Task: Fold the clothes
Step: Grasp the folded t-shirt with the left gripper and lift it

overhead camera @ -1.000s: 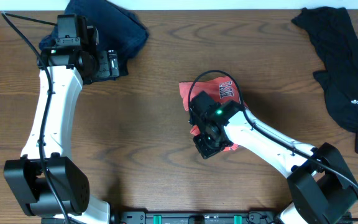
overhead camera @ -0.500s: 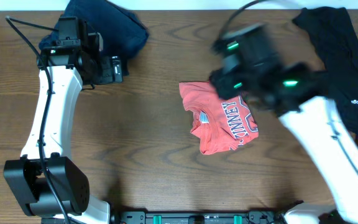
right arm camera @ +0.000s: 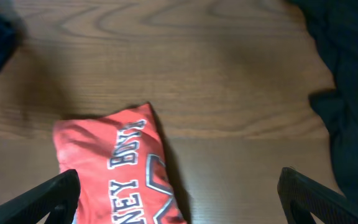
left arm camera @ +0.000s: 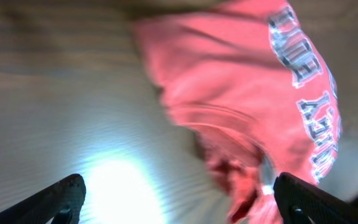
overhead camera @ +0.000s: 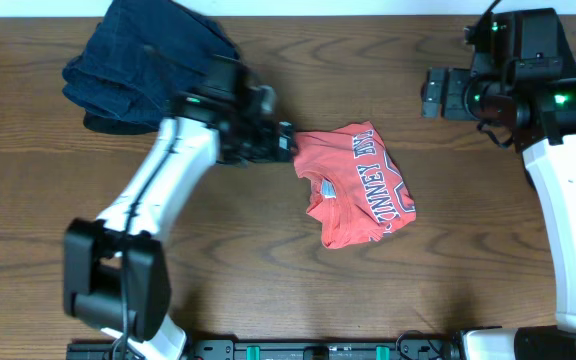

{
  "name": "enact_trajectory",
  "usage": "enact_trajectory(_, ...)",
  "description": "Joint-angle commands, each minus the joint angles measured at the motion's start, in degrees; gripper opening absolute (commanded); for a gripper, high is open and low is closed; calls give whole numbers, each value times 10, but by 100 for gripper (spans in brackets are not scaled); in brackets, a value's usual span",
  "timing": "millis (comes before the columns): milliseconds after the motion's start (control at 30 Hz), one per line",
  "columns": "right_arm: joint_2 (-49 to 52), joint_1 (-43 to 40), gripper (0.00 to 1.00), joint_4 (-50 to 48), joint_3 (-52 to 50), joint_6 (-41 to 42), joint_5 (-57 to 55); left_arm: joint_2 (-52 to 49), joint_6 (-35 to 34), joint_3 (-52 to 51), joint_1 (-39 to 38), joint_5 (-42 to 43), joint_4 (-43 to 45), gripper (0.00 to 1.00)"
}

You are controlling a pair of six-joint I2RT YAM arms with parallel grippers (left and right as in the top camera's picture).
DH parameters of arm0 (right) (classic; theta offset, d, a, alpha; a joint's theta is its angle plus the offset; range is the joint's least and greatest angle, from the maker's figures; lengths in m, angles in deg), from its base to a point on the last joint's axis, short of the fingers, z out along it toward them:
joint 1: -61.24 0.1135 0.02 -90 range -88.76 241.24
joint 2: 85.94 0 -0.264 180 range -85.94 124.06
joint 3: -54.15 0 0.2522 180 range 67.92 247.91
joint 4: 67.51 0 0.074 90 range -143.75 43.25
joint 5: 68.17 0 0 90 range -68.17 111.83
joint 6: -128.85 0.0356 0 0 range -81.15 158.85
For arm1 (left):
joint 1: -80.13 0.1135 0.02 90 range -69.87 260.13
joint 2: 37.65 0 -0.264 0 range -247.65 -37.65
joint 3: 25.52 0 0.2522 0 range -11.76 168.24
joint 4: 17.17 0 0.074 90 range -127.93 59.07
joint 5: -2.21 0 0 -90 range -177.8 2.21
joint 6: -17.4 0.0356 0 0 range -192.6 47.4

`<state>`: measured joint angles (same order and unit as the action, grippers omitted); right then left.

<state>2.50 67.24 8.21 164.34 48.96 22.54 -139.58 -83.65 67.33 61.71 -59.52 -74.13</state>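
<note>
The shirt's unlettered side edge (overhead camera: 313, 178) (left arm camera: 188, 117) has bare wood open beside it, so next my left gripper should move onto it, down and to the right in the overhead view.
The clothes, a coral-red T-shirt (overhead camera: 356, 188) with white-and-navy lettering, lie in a folded, rumpled bundle at the table's middle. My left gripper (overhead camera: 286, 142) sits at the bundle's upper left corner. It is open, and in the left wrist view the shirt (left arm camera: 241, 87) fills the space ahead of the left gripper (left arm camera: 182, 202), blurred by motion. My right gripper (overhead camera: 431, 92) hangs open at the back right, well away from the shirt. The right wrist view looks down on the shirt (right arm camera: 120, 168) at lower left, with nothing between the fingers of the right gripper (right arm camera: 182, 199).
A dark navy denim garment (overhead camera: 138, 60) is heaped at the back left. Dark cloth (right arm camera: 347, 81) lies along the right side of the right wrist view. Bare wood (overhead camera: 228, 260) surrounds the shirt.
My right gripper opened, let go of the shirt and swung up to the back right. My left arm swept from the denim pile over to the shirt's left edge.
</note>
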Motion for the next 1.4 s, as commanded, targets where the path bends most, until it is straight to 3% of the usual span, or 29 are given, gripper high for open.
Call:
enact_trajectory(0, -2, -9, 99, 10, -2, 1, -3, -21, -90, -1, -38, 13, 15, 98)
enact_trajectory(133, -2, -12, 99, 21, -2, -1, -5, -55, -150, -1, -67, 13, 35, 98)
enact_trajectory(567, -2, -12, 99, 22, -2, -1, -23, -137, -230, -1, -113, 13, 55, 98)
enact_trajectory(900, -2, -12, 99, 22, -2, -1, -38, -173, -306, -1, -149, 13, 154, 100)
enact_trajectory(933, -2, -12, 99, 22, -2, -1, -40, -175, -309, -1, -151, 13, 155, 95)
enact_trajectory(1033, -2, -12, 99, 21, -2, -1, -40, -179, -308, -1, -157, 13, 152, 62)
enact_trajectory(1133, -2, -12, 99, 21, -2, -1, -40, -179, -308, -1, -157, 13, 155, 7)
enact_trajectory(1367, -2, -15, 99, 16, -2, 9, -59, -163, -240, 4, -126, 13, 170, 6)
